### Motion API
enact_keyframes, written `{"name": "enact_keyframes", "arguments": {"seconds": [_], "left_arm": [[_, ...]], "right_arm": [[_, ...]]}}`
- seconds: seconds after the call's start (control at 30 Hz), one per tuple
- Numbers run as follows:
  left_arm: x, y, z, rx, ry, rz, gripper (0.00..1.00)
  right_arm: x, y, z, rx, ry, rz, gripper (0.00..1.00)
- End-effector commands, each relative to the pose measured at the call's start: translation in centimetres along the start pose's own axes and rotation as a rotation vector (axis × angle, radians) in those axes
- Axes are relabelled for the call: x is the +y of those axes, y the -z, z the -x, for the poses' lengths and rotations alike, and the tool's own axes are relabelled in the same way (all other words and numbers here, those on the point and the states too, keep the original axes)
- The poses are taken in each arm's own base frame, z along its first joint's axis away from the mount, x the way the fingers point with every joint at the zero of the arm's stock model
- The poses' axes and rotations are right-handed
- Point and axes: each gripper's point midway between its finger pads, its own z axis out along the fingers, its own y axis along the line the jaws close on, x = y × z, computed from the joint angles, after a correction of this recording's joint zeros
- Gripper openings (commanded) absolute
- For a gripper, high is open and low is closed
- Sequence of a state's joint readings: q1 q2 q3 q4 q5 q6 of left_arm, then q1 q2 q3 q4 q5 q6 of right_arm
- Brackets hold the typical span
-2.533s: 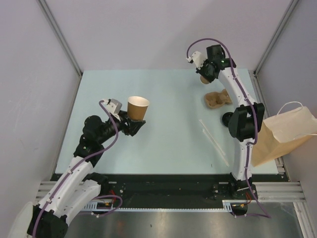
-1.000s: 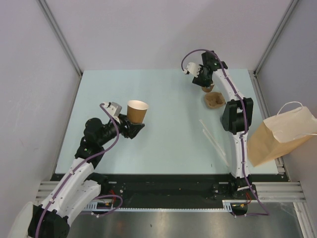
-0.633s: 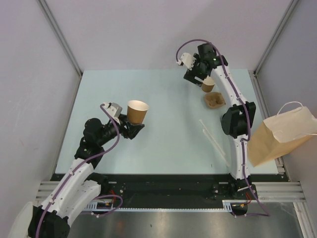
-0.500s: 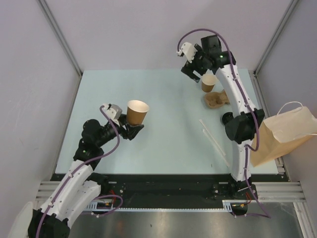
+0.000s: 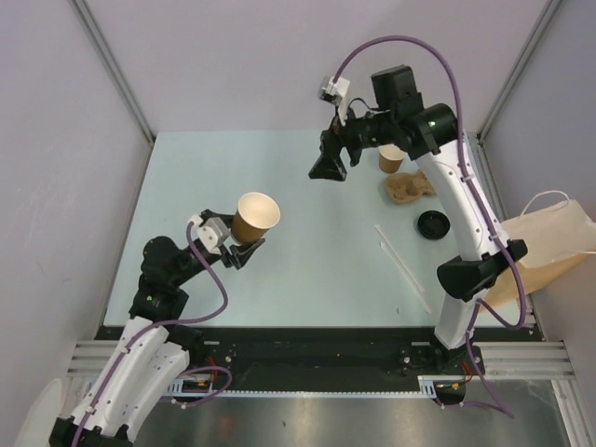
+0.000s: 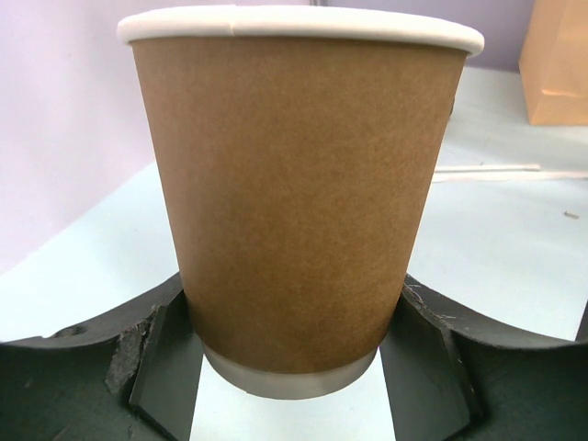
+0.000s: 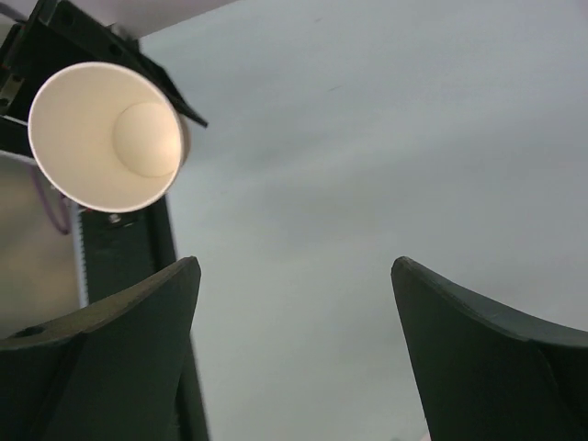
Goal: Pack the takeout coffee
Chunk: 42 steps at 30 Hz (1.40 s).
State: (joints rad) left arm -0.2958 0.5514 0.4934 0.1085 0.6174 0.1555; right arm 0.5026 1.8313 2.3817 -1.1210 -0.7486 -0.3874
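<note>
My open right gripper goes back and left in the top view onto the cup's free rim [image 5: 276,202] [image 7: 180,149] next, since my left gripper holds its base.
One kraft paper cup [image 5: 254,216], lidless and upright, hangs above the left half of the table with my left gripper [image 5: 240,247] shut on its base. In the left wrist view the cup [image 6: 299,202] fills the frame between both fingers [image 6: 161,358]. A second open cup [image 5: 392,158] stands at the far end of the cardboard carrier [image 5: 407,188]; whether it sits in a hole I cannot tell. A black lid [image 5: 433,223] lies on the table. My right gripper [image 5: 328,166] hovers left of that cup, open and empty. The right wrist view looks down into the held cup [image 7: 106,136] past the open right gripper [image 7: 294,276].
The brown paper bag [image 5: 545,244] with white handles leans at the table's right edge, also visible as the bag [image 6: 556,64] in the left wrist view. Two white straws [image 5: 400,263] lie right of centre. Grey walls enclose the table's back and sides.
My right gripper let go of the second cup at the carrier, opened, and swung left and away from it. My left arm drew back slightly with its cup.
</note>
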Motion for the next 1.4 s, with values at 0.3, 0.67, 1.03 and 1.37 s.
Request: {"name": "enact_keyframes", "arguments": {"seconds": [0.3,0.67,1.03,1.37], "left_arm": [[-1.2,0.7,-0.2,0.001,-0.104,-0.069,0.68],[-1.4,0.9,-0.3,-0.004,-0.087,-0.068,0.68],[0.1,2.0,-2.7,0.098,0.095,0.097,0.99],[2.7,5.6,-0.8,0.128,0.125,0.320,1.00]], "right_arm": [[9.6,-6.0,-1.9,0.095,-0.119,0.291,0.80],[9.9,-10.2,-2.5,0.131,-0.095,0.260,0.71],[8.9,-10.7,-2.6,0.138,-0.059,0.209,0.00],[-0.6,-11.3,-10.2,0.393,-0.032,-0.121,0.00]]}}
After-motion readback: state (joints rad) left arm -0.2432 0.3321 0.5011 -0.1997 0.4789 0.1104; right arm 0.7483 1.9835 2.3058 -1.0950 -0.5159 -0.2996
